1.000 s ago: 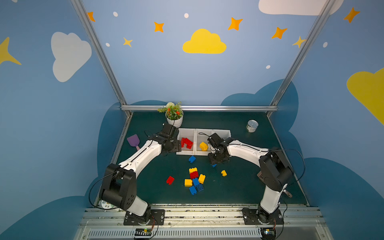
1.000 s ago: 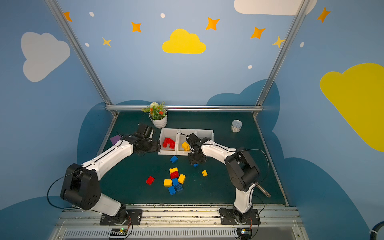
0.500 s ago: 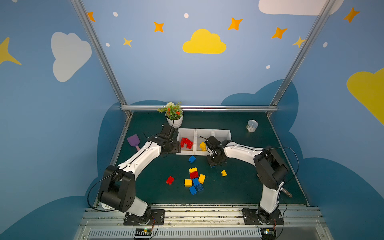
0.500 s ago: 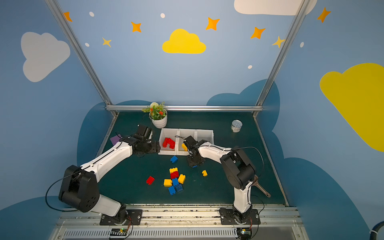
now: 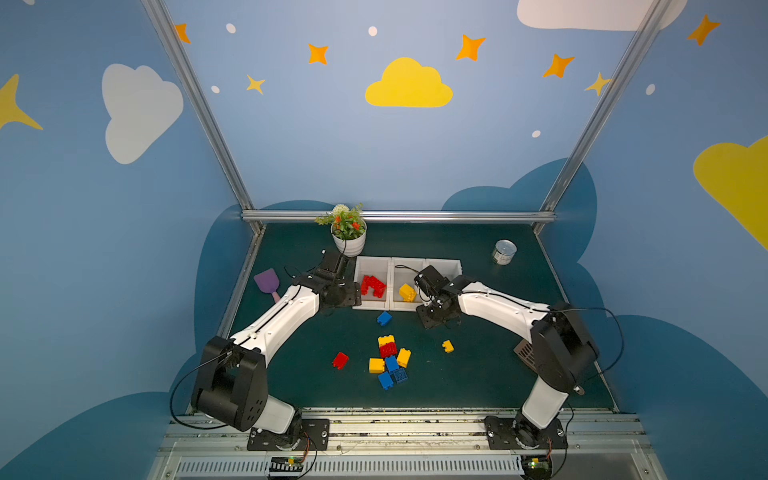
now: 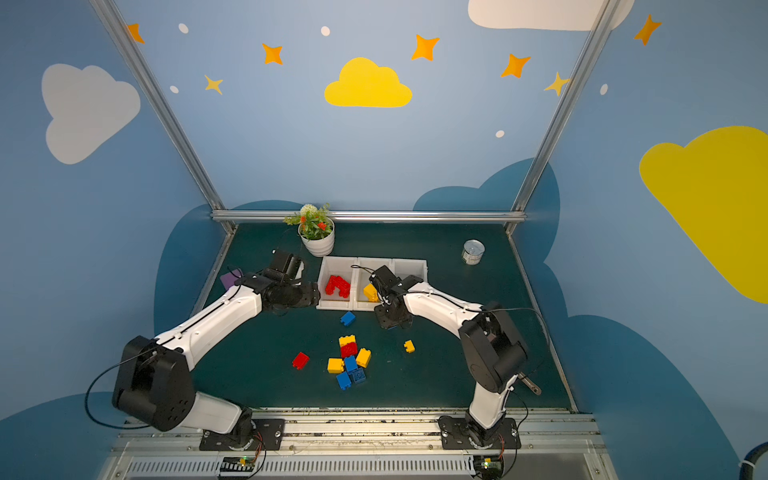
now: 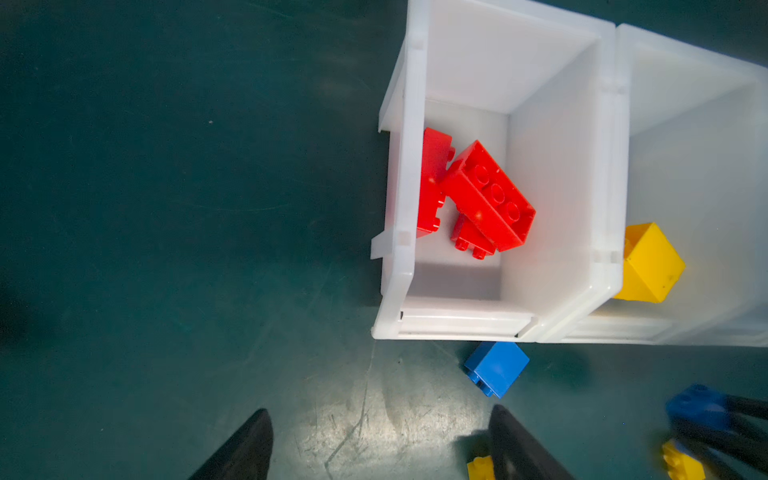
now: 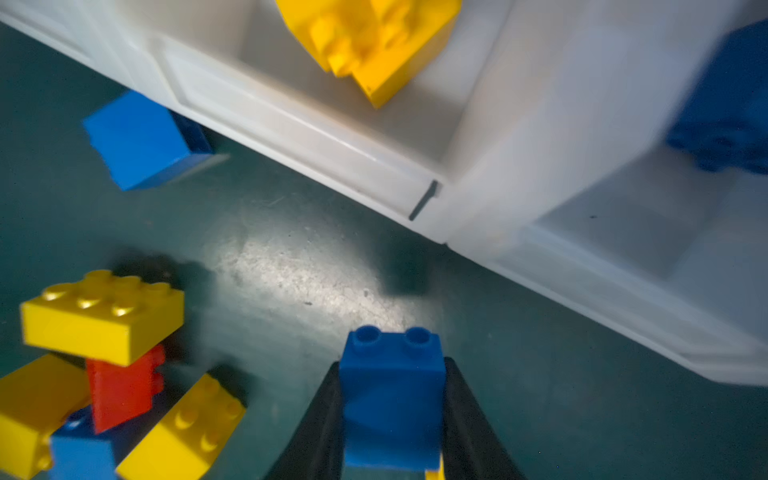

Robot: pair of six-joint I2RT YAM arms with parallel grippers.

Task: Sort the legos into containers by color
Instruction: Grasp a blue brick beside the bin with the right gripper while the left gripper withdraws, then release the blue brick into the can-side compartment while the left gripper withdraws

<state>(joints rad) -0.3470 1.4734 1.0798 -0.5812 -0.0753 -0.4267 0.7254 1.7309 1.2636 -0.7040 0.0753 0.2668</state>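
The end bin nearest the metal can point(image 6: 412, 268) point(image 8: 640, 216) already has blue in it, so I should lift my right gripper outward past the bin's front side and let go of the brick over the bin's bottom.
My right gripper point(image 8: 392, 365) is shut on a small blue brick point(image 8: 392, 399), held just above the mat in front of the three white containers point(image 5: 370, 305). In both top views it sits at the near edge of the middle bin point(image 6: 390, 320). The left bin holds red bricks point(image 7: 486, 195), the middle one a yellow brick point(image 7: 650, 264), and the right one shows something blue point(image 8: 727, 104). My left gripper point(image 7: 379, 411) is open over bare mat beside the red bin. A loose blue brick point(image 5: 384, 318) lies before the bins. Several mixed bricks point(image 5: 390, 361) lie nearer the front.
A single red brick point(image 5: 340, 360) and a small yellow one point(image 5: 447, 345) lie apart from the pile. A white flower pot point(image 5: 349, 241) stands behind the bins, a metal can point(image 5: 504, 252) at the back right, and a purple spatula point(image 5: 268, 282) at the left.
My right gripper has closed on the blue brick in front of the bins. The left arm has barely shifted and its jaws stay open.
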